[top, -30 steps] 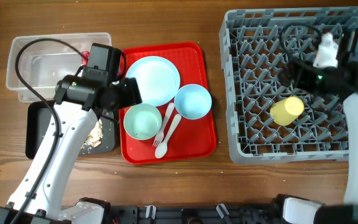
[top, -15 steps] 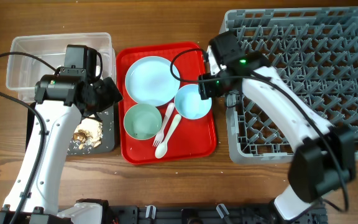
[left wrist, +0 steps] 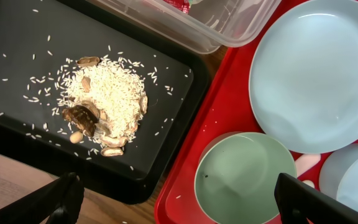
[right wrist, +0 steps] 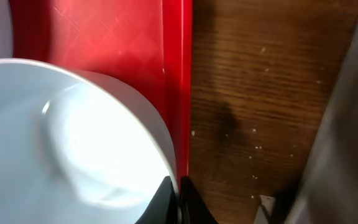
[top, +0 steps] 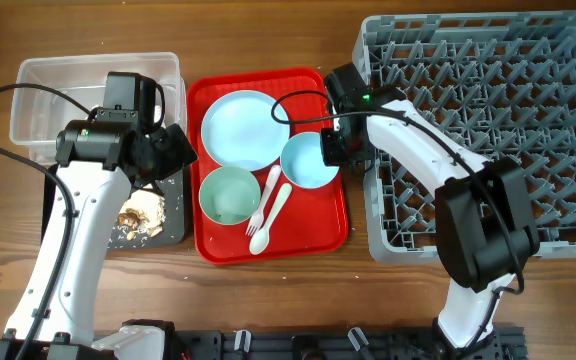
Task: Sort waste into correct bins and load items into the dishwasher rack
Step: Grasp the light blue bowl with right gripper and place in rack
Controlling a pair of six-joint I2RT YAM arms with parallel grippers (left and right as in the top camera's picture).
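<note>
The rack's empty far end (top: 442, 44) is outward and to the gripper's right in the overhead view, so my right gripper must next rise over it, tilt and release.
My right gripper (top: 334, 152) is shut on the right rim of the pale blue bowl (top: 306, 163), which sits on the red serving tray (top: 318, 90). In the right wrist view the fingertips (right wrist: 166, 198) pinch the bowl (right wrist: 73, 137) wall. The left gripper (top: 178, 150) hangs open and holds nothing. Its fingers (left wrist: 64, 199) span the black tray (left wrist: 17, 56) edge and the pale green bowl (left wrist: 244, 180). Rice and nut leftovers (left wrist: 101, 106) lie in the black tray. A red sachet (left wrist: 180, 3) shows in the clear tub (left wrist: 216, 25). The pale blue plate (top: 245, 128), white fork and spoon (top: 268, 208) lie on the red tray.
The grey dishwasher rack (top: 478, 130) fills the right side, a narrow strip of wooden table (right wrist: 253, 93) away from the red tray. The clear tub (top: 58, 100) stands at the back left, with the black tray (top: 58, 200) just in front of it.
The right arm came from over the rack to the red tray and its gripper shut on the blue bowl's rim. The left gripper opened and shifted left toward the bins.
</note>
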